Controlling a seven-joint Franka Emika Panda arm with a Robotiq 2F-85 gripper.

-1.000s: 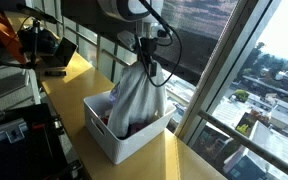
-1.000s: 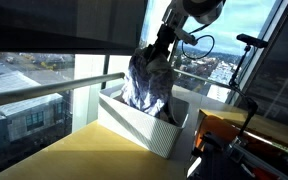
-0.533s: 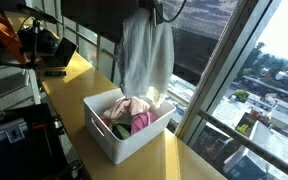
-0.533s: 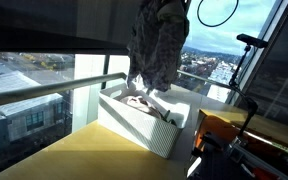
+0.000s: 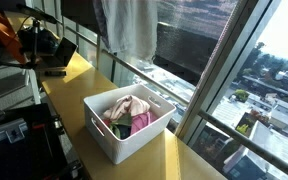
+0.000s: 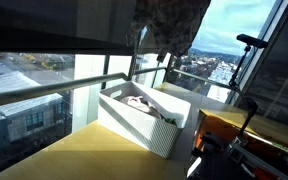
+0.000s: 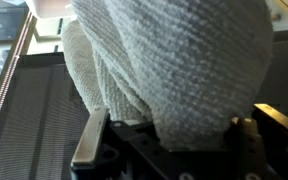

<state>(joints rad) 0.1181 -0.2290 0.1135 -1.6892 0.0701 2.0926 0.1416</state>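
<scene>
The yellow counter beside the bin is bare, so the gripper should move past the bin's end, lower the towel (image 5: pixel 129 28) onto that open part of the counter and let go of it.
A whitish terry towel (image 5: pixel 129 28) hangs from the top of the picture, well above the white bin (image 5: pixel 124 148) on the yellow counter. In an exterior view the same towel (image 6: pixel 169 25) dangles over the bin (image 6: pixel 134 125). The gripper itself is above the top edge in both exterior views. In the wrist view my gripper (image 7: pixel 174 140) is shut on the towel (image 7: pixel 174 70), whose folds fill the space between the dark fingers (image 7: pixel 90 143). Pink and dark clothes (image 5: pixel 129 112) lie inside the bin.
The bin stands by a large window with a metal rail (image 5: pixel 184 90) just behind it. Electronics and cables (image 5: pixel 39 45) sit at the counter's far end. An orange and black unit (image 6: pixel 234 135) stands beside the bin. The counter (image 6: pixel 74 160) runs on in front of the bin.
The gripper has risen and moved sideways with the towel. The towel came out of the bin and now hangs clear above it; the gripper has left the top of both exterior views.
</scene>
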